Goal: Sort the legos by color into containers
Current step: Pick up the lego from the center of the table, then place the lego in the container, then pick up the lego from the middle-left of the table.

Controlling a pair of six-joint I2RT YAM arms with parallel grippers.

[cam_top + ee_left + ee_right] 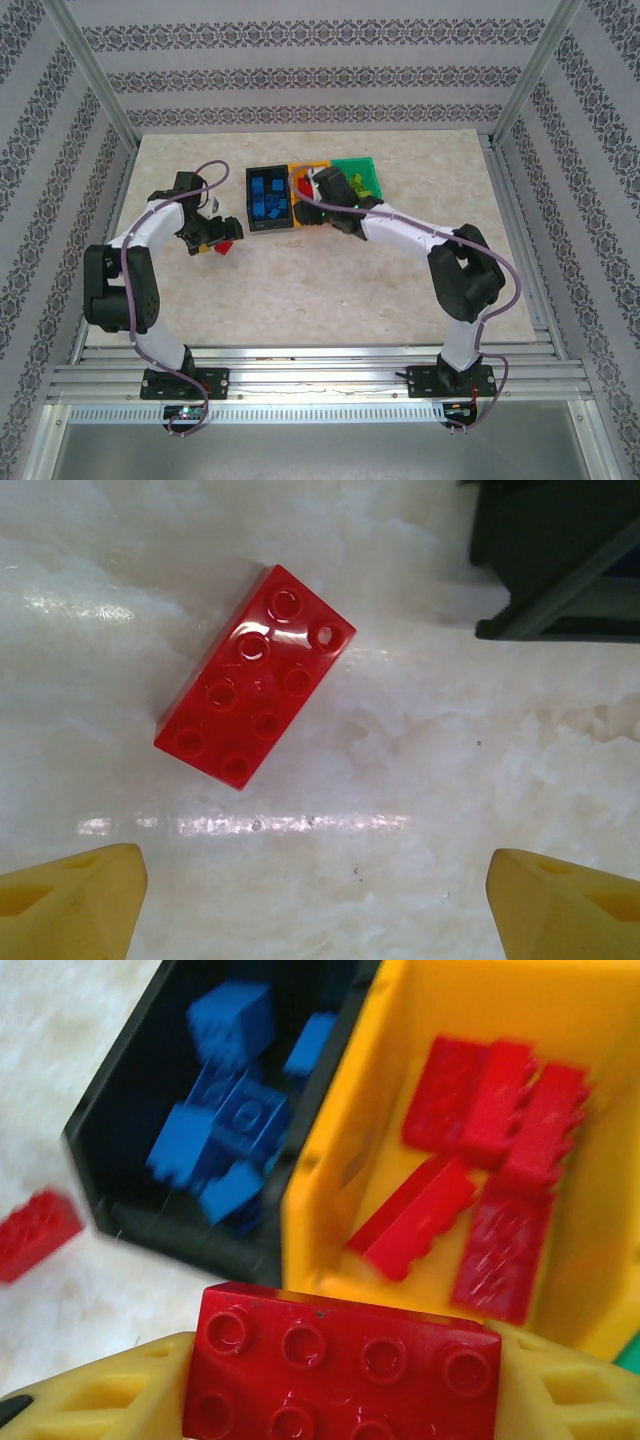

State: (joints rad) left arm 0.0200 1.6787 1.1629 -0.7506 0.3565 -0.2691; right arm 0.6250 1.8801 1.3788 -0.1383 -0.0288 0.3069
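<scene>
Next, my left gripper moves down over the red lego beside the black bin and closes, because the lego still lies beyond its open fingertips.
A red lego (255, 675) lies studs-up on the marble table, just left of the black bin (560, 550). My left gripper (315, 910) hangs open above the table, short of that lego, and holds nothing. From above, the left gripper (208, 240) sits beside the same red lego (227, 246). My right gripper (340, 1385) is shut on another red lego (340, 1365), above the near rim of the orange-yellow bin (330, 1140). That bin holds several red legos (480, 1160). The black bin (170, 1228) holds several blue legos (225, 1110).
The three bins stand in a row at the back centre: black bin (249, 200), orange-yellow bin (310, 165), green bin (352, 165) with lime legos. The right arm (400, 232) reaches across to them. Aluminium frame posts and patterned walls enclose the table (330, 290).
</scene>
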